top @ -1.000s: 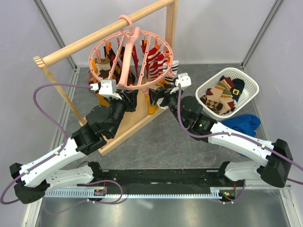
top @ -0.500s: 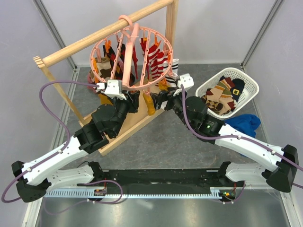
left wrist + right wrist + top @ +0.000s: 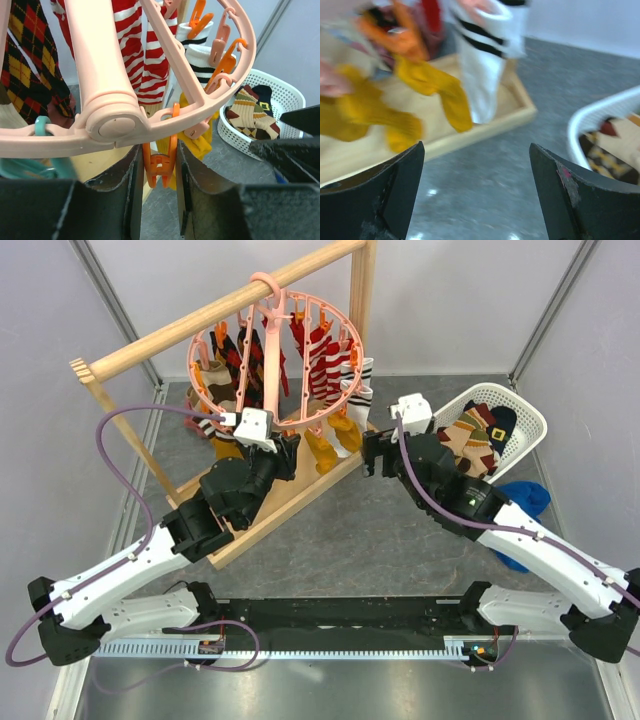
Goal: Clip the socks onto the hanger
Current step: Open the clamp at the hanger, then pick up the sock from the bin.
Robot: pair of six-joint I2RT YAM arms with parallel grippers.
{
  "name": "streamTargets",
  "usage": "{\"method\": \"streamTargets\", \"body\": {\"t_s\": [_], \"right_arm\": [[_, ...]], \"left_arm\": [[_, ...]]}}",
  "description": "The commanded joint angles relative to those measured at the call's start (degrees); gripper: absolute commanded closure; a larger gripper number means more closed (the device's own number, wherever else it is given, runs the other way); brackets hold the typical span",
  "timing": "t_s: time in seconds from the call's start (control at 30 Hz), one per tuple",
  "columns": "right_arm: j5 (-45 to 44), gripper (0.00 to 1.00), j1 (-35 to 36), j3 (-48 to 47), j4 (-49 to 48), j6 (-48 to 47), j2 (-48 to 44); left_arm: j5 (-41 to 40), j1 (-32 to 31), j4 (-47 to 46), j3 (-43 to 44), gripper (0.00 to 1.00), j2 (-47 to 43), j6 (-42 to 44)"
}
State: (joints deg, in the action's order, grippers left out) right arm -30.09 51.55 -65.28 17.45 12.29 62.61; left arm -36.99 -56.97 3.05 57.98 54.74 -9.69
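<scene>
Next I need to swing my right gripper away from the hanger, over the white basket and down onto a sock's rust-red cuff, since the clip (image 3: 160,162) my left gripper holds is empty.
The salmon-pink hanger (image 3: 268,360) hangs from the wooden rail with several socks (image 3: 325,360) clipped round its ring. My left gripper (image 3: 285,452) is under the ring's near edge. In the left wrist view the left gripper (image 3: 159,175) is shut on an orange clip (image 3: 160,162) dangling below the hanger's hub (image 3: 107,120); that clip holds no sock. My right gripper (image 3: 370,455) is open and empty, right of the hanger. The right wrist view shows the right gripper (image 3: 477,170) high over the table, facing a mustard sock (image 3: 440,92) and a white black-striped sock (image 3: 485,75) that hang ahead.
A white basket (image 3: 530,410) at the right holds more socks (image 3: 468,445). Blue cloth (image 3: 522,502) lies in front of it. The wooden frame's base (image 3: 290,502) lies under the hanger, and its rail (image 3: 180,330) runs across the back.
My right gripper has drawn back to the right, away from the hanger, and stands open. My left gripper has stayed shut on the orange clip below the hub. The hanger has shifted.
</scene>
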Motion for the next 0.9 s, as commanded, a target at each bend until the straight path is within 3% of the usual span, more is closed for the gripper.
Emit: {"method": "streamTargets", "body": {"t_s": [0.0, 0.3, 0.53, 0.77, 0.87], "right_arm": [[-7.36, 0.07, -6.62, -3.37, 8.73, -1.40, -0.12], [2.20, 0.08, -32.54, -3.72, 7.25, 3.08, 7.77], [12.23, 0.12, -53.45, -1.26, -6.19, 13.88, 18.76], [13.64, 0.20, -61.04, -6.77, -17.01, 16.09, 36.49], [16.37, 0.30, -63.41, -10.38, -20.60, 17.23, 43.88]], "left_arm": [[4.03, -0.33, 3.98, 0.38, 0.98, 0.46, 4.33], [5.88, -0.33, 2.14, -2.42, 0.98, -1.83, 5.12], [7.20, -0.07, 1.70, -3.92, 0.98, -2.97, 5.47], [8.87, 1.42, 2.14, -3.92, 0.98, -3.32, 4.77], [9.22, 2.30, 1.96, -4.18, 0.98, -3.94, 4.68]]}}
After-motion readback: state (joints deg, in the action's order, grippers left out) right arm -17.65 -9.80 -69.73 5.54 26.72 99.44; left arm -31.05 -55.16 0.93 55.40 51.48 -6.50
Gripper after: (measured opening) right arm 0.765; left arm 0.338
